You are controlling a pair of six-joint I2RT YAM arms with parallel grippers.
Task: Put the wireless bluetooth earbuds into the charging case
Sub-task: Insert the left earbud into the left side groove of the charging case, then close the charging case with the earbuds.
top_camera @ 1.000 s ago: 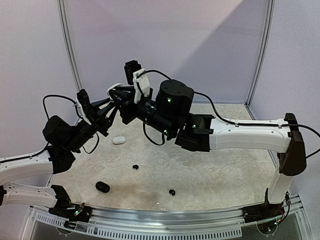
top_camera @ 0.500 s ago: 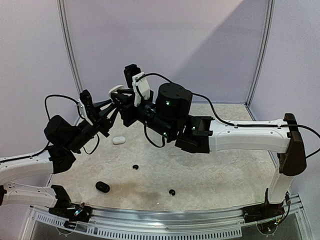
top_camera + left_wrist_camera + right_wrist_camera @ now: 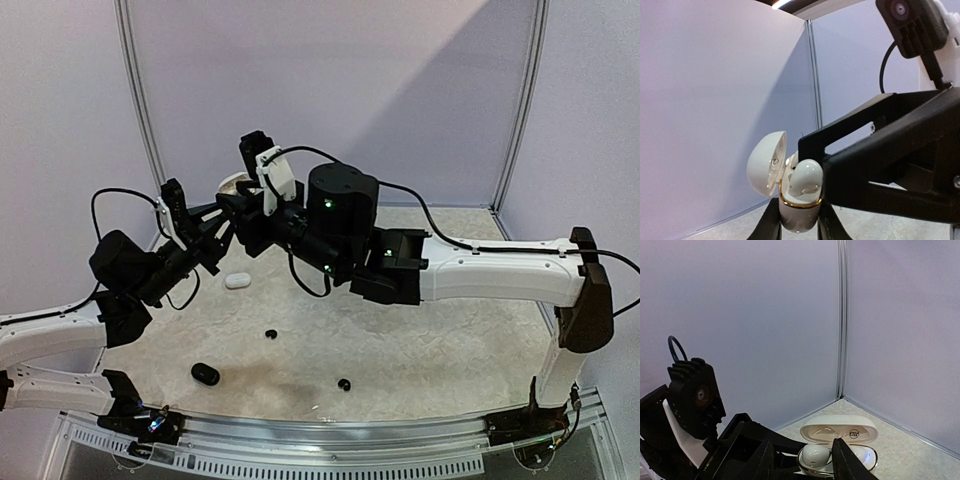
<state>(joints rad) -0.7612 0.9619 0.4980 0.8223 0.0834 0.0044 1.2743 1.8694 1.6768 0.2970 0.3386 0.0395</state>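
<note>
The tabletop [image 3: 305, 278] beside the pebble-like piece is clear, below my left gripper and to its right in the top view, so next I should lower the case that way and let go of it.
My left gripper [image 3: 799, 227] is shut on the base of a white charging case [image 3: 797, 212] with a gold rim and holds it high above the table, lid [image 3: 766, 162] open. A white earbud [image 3: 804, 179] sits in one slot, its rounded top standing above the rim. In the right wrist view the earbud [image 3: 815, 456] lies between my right gripper's [image 3: 802, 462] spread fingers, which do not press on it. The other slot [image 3: 866, 456] glows blue; I cannot tell what it holds. In the top view the case [image 3: 235, 183] is where both grippers meet.
On the table lie a white pebble-like piece [image 3: 237, 281], two small black earbuds [image 3: 271, 334] [image 3: 344, 384] and a black case [image 3: 205, 374] near the front left. The back wall and its corner post [image 3: 842, 320] stand close behind the grippers.
My right gripper has come down a little, while the left one and the case have hardly moved. The right wrist has turned slightly.
</note>
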